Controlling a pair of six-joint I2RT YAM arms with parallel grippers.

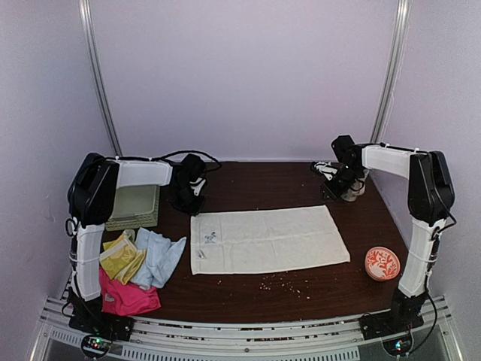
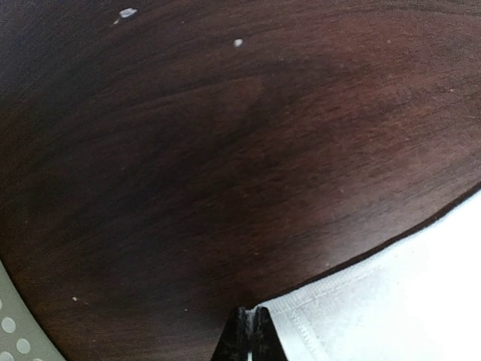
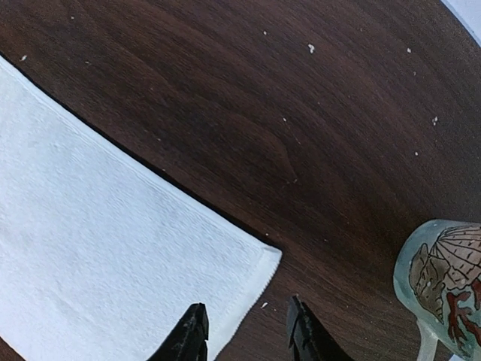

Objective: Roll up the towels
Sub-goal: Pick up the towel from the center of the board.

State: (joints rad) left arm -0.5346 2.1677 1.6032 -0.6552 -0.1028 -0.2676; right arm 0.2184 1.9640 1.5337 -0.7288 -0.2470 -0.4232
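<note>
My right gripper lowers, fingers open, onto the cream-white towel's far corner by the mug (image 1: 325, 209) next and closes there, since that corner lies below the gripper's fingers.
A cream-white towel (image 1: 267, 239) lies spread flat in the middle of the dark wooden table. My left gripper (image 1: 188, 201) is at its far left corner. In the left wrist view the gripper (image 2: 253, 316) is shut, with a sliver of the towel's hemmed corner (image 2: 301, 316) pinched between the tips. My right gripper (image 1: 337, 192) is low at the far right corner. It (image 3: 244, 331) stands open, astride the towel's short edge (image 3: 252, 286). A pale blue towel (image 1: 158, 256), a yellow-green one (image 1: 120, 256) and a hot-pink one (image 1: 128, 297) lie crumpled at the near left.
A pale green slotted basket (image 1: 135, 207) sits at the left, behind the pile. A painted ceramic mug (image 3: 443, 286) stands just right of my right gripper. A round orange-red patterned dish (image 1: 382, 263) rests at the near right. Crumbs (image 1: 282, 282) dot the table before the towel.
</note>
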